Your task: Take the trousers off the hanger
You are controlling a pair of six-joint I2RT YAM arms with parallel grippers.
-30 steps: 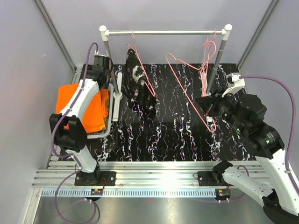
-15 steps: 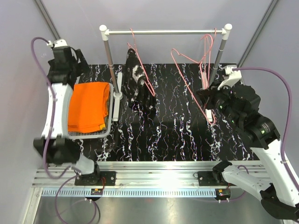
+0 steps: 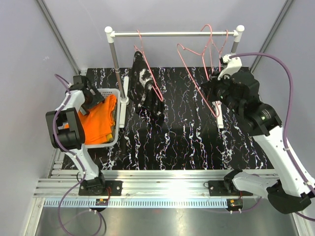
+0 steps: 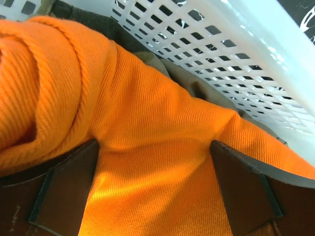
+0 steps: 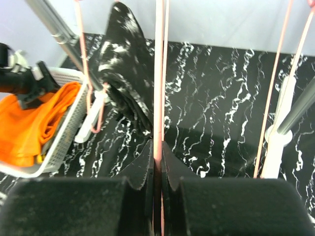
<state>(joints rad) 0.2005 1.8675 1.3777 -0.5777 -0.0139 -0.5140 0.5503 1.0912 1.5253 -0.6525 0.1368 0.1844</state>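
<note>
The empty pink hanger in my right gripper needs to move outward next, toward the bar (image 3: pixel 203 34) and downward. Then I need to open my right gripper.
The black trousers with white splashes (image 3: pixel 147 91) hang folded over a pink hanger on the rail (image 3: pixel 172 34); they also show in the right wrist view (image 5: pixel 125 73). The bright orange trousers (image 3: pixel 96 120) lie in the white basket (image 3: pixel 112 135). My left gripper (image 3: pixel 91 98) is down in the basket, open, its fingers (image 4: pixel 66 189) spread wide on the orange cloth (image 4: pixel 147 147). Olive cloth (image 4: pixel 197 83) shows under it. My right gripper (image 3: pixel 212 92) is shut on an empty pink hanger (image 3: pixel 197 81), the wire (image 5: pixel 158 98) pinched between closed jaws.
The rail stands on two posts with white bases, left (image 3: pixel 121 98) and right (image 3: pixel 220 120). Another empty pink hanger (image 3: pixel 219 46) hangs at the rail's right end. The basket wall (image 4: pixel 236 64) is close beside my left gripper. The black marbled mat (image 3: pixel 187 142) covers the table.
My left arm came down from high at the back left into the basket onto the orange trousers. My right gripper raised the empty hanger up and back toward the rail.
</note>
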